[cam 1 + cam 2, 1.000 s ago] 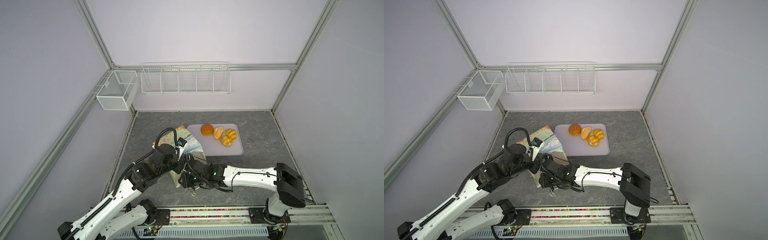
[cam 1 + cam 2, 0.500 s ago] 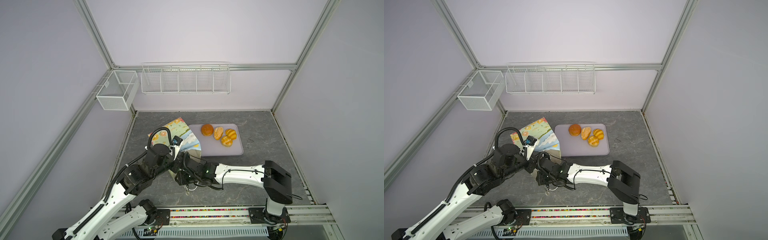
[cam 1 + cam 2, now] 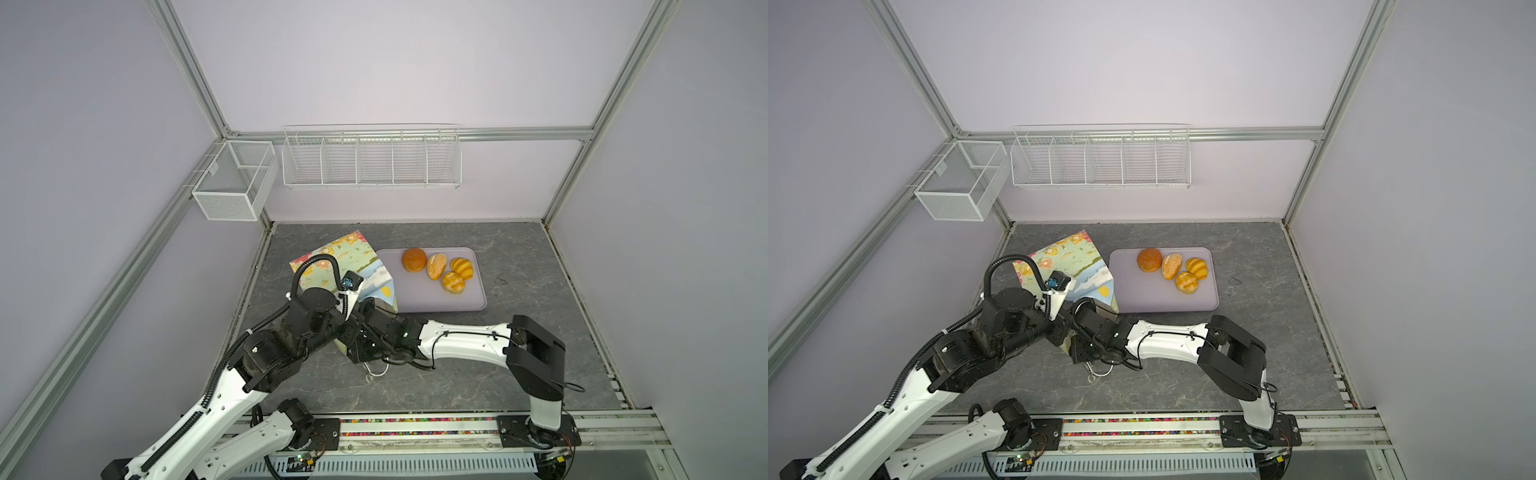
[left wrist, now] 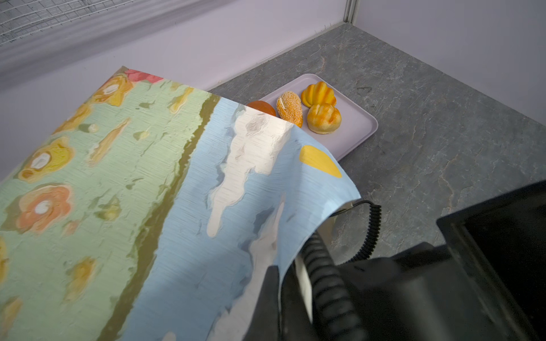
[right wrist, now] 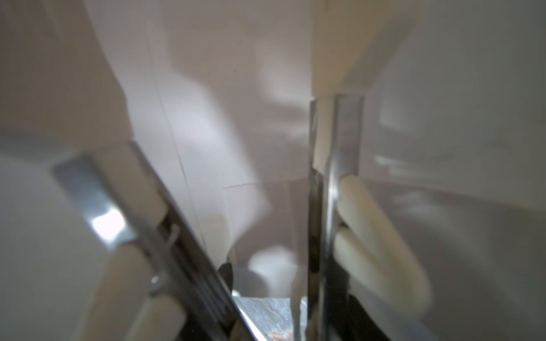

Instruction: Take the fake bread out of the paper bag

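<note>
I should keep my right gripper inside the bag next and draw both fingers together there, because the fold of white lining (image 5: 233, 108) lies between my spread fingers.
The paper bag (image 3: 349, 262) (image 3: 1071, 257) (image 4: 147, 177), with its flower-meadow and sky print, is tipped up off the table with its mouth toward the front. My left gripper (image 4: 279, 295) is shut on the bag's rim at the mouth. My right gripper (image 5: 224, 133) is open inside the bag, and only white lining and a bit of the grey table show between its fingers (image 5: 334, 147). No bread shows inside. Fake bread lies on the lilac tray (image 3: 436, 299) (image 3: 1167, 299): a round brown bun (image 3: 414, 260), a seeded roll (image 3: 436, 266) and two striped rolls (image 3: 462, 268) (image 3: 453, 282).
A white cord handle (image 3: 376, 370) hangs from the bag's mouth down to the grey table. White wire baskets (image 3: 370, 158) (image 3: 232, 183) are mounted on the back and left walls. The two arms cross close together at the bag's mouth.
The bag has tipped up higher, and its closed end now reaches farther toward the back wall. Both arms shifted left with it, staying at its mouth.
</note>
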`<state>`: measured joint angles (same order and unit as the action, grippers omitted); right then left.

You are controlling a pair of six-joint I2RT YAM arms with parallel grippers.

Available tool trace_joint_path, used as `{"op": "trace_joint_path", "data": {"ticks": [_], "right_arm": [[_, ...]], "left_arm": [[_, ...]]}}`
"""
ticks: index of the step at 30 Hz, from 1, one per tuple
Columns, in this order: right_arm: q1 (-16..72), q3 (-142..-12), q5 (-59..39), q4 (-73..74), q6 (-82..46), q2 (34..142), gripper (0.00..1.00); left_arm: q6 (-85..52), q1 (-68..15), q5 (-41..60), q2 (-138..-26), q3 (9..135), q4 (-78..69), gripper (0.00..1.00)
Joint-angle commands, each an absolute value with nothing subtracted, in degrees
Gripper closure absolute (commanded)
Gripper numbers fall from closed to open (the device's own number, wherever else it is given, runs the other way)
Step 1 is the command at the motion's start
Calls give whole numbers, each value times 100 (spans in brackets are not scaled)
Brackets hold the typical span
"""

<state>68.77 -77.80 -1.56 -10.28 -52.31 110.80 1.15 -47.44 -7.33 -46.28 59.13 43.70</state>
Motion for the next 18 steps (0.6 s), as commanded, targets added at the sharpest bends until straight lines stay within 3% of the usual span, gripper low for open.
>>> {"op": "trace_joint_path", "data": {"ticks": [1,12,14,18], "right_arm": [[6792,-7618,-135,-516,-5256,11104,50],[6785,-7953,18,-678,-4867,10843,51],[6777,-8042,139,-892,-4806,10828,53],[6708,-8147,238,-1077,-4671,10822,71]], "left_arm": [[291,-5190,-490,-4672,6424,4084,100],[624,-5852,-1046,-4889,6866,4176,100],[630,-5867,-1005,-4882,6782,4124,100],[701,-5889,-1008,-4887,6676,4042,100]]}}
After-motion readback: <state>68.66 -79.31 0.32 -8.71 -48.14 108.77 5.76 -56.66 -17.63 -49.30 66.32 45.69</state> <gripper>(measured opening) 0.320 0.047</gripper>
